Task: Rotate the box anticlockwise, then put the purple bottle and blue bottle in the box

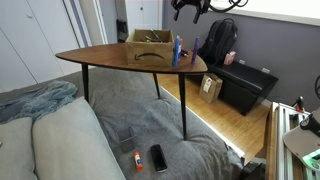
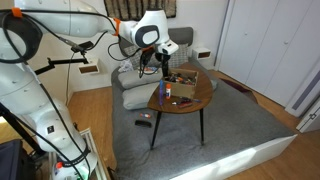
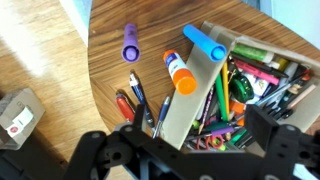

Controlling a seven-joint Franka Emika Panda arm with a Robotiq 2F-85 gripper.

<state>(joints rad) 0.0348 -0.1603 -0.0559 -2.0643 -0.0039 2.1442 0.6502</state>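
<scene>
My gripper should next move left in the wrist view and down around the bottle's top (image 1: pixel 196 42) (image 3: pixel 131 53).
The box (image 1: pixel 148 45) stands on the wooden table (image 1: pixel 110 57) and also shows in an exterior view (image 2: pixel 186 77). In the wrist view the box (image 3: pixel 188 105) is full of pens and markers. The purple bottle (image 3: pixel 130 45) stands on the table left of the box; it also shows in an exterior view (image 1: pixel 195 47). The blue bottle (image 3: pixel 205 44) stands at the box's near edge, and shows in both exterior views (image 1: pixel 177 50) (image 2: pixel 160 90). An orange-and-white tube (image 3: pixel 178 72) stands between the bottles. My gripper (image 3: pixel 200 140) hangs open and empty high above them (image 1: pixel 188 10) (image 2: pixel 150 68).
Loose pens (image 3: pixel 130 100) lie on the table by the box. A smaller cardboard box with a white label (image 1: pixel 211 87) sits on the floor beside a black chest (image 1: pixel 245 85). A black backpack (image 1: pixel 220 40) stands behind the table. A phone (image 1: pixel 158 157) lies on the grey cushion.
</scene>
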